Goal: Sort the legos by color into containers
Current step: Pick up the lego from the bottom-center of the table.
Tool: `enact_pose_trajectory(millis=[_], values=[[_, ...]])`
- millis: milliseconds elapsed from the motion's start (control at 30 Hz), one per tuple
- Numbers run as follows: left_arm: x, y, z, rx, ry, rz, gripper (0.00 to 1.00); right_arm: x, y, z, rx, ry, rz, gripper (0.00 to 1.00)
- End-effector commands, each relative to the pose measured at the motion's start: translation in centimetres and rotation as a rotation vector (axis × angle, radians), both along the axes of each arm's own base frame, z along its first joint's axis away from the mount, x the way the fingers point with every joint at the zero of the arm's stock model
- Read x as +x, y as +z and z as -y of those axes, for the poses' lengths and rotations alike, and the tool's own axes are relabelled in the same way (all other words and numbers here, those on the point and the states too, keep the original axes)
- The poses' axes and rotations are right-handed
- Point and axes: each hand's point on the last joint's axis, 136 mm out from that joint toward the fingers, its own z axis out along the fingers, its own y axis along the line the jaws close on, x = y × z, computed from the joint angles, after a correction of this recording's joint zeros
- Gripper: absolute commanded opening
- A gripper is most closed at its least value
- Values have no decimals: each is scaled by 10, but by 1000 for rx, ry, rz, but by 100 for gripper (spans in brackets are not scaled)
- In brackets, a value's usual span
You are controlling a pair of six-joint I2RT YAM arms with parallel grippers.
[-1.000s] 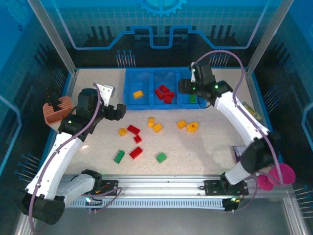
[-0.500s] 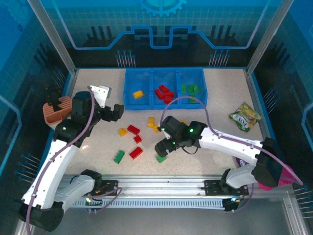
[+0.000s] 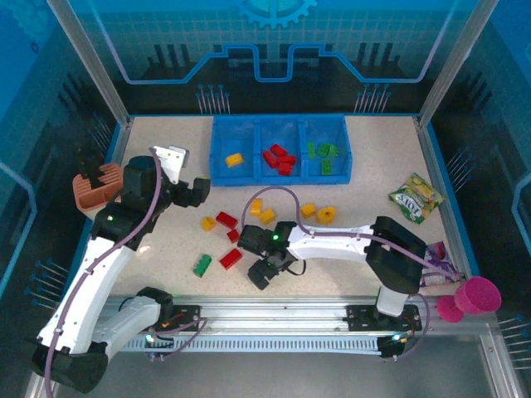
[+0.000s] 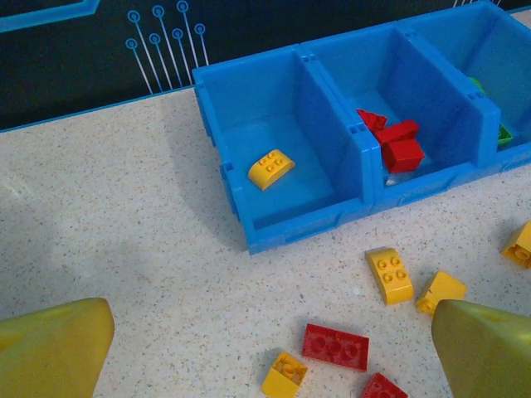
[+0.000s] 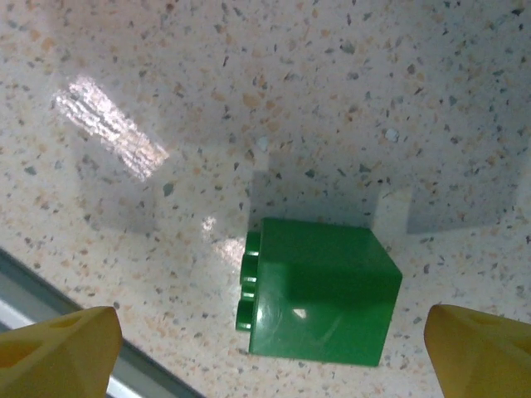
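I need to lower my right gripper next onto the green brick between its open fingers, then close on the brick's studded side and opposite side.
The blue three-part tray (image 3: 259, 177) stands at the back; its left bin holds a yellow brick (image 3: 235, 159), the middle one red bricks (image 3: 279, 159), the right one green bricks (image 3: 323, 152). Loose yellow, red and green bricks lie in front of it. My right gripper (image 3: 262, 272) hangs open low over the front of the table. A green brick (image 5: 319, 303) lies on its side between its fingertips (image 5: 58, 352), untouched. My left gripper (image 3: 197, 191) is open above the table, left of the tray (image 4: 299, 225), over a yellow brick (image 4: 284, 375) and a red brick (image 4: 335, 346).
A salmon-pink holder (image 3: 97, 184) sits at the left edge, a snack packet (image 3: 417, 197) at the right, a magenta cup (image 3: 473, 294) at the front right. The metal rail (image 3: 274, 311) runs along the front edge, close in front of the right gripper.
The right arm swung from over the tray's right bin down to the table's front, and its gripper opened. It now hangs over a green brick. The left arm barely moved.
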Motion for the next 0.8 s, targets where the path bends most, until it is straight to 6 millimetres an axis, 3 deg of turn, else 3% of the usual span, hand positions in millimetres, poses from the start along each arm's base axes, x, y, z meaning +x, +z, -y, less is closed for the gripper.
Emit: enact_pose_trajectory(millis=[0,300,433,600,767], values=[[0,0,-5,7,19,14,99,3,0,1,-45,14,22,94],[3,-4,-5,15,20,0,99,2,-24,11,-127,15,-9,74],[5,-6,-4,15,20,-8,99,5,-26,10,-150,23,-5,50],[7,-8,-5,22,21,-16,99,22,-16,22,-179,-12,13,34],[9,-11,-5,31,24,-24,99,61,18,63,-153,-98,61,31]])
